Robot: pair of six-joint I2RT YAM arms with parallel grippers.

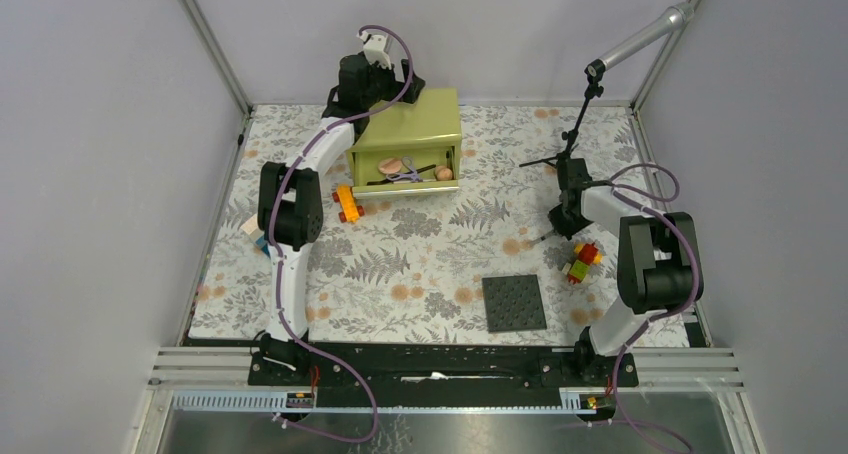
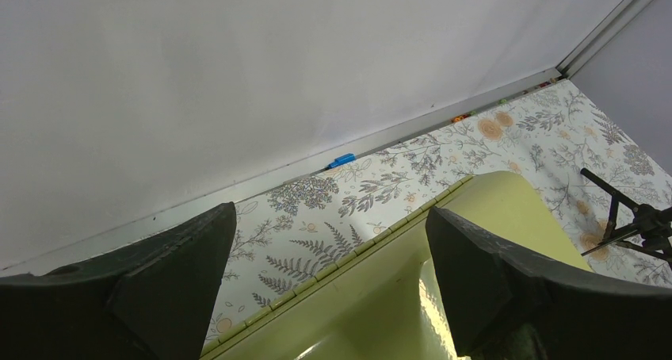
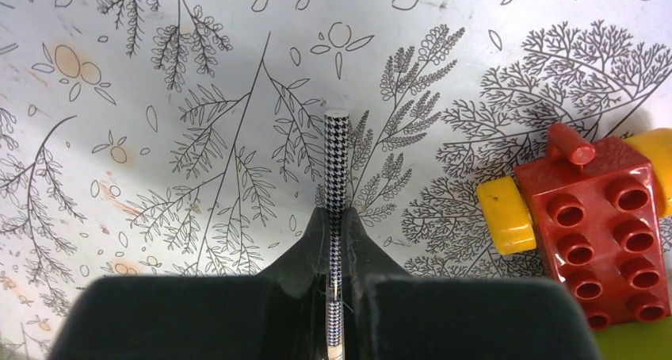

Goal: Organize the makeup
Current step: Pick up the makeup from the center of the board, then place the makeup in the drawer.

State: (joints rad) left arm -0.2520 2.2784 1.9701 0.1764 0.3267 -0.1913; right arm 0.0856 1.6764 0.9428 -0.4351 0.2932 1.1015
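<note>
My right gripper rises next, crosses left in the top view and lowers over the open drawer [image 1: 405, 186] to release the pencil, since makeup sponges lie inside the drawer.
A green box [image 1: 410, 124] stands at the back with its drawer [image 1: 405, 186] pulled open. In the drawer lie a peach sponge [image 1: 390, 165], another sponge [image 1: 444, 173] and thin pencils and brushes [image 1: 405, 176]. My left gripper [image 2: 329, 249] is open, hovering above the box's back hinge edge [image 2: 372, 245]. My right gripper [image 3: 336, 225] is shut on a thin houndstooth-patterned pencil [image 3: 336, 154], held low over the floral mat; in the top view it is at the right [image 1: 563, 224].
An orange toy car [image 1: 347, 203] sits in front of the drawer. A dark studded plate [image 1: 514, 302] lies near the front. A red and yellow brick toy [image 1: 583, 261] is next to my right gripper, also in the right wrist view [image 3: 602, 217]. A black stand [image 1: 570, 154] rises at the back right.
</note>
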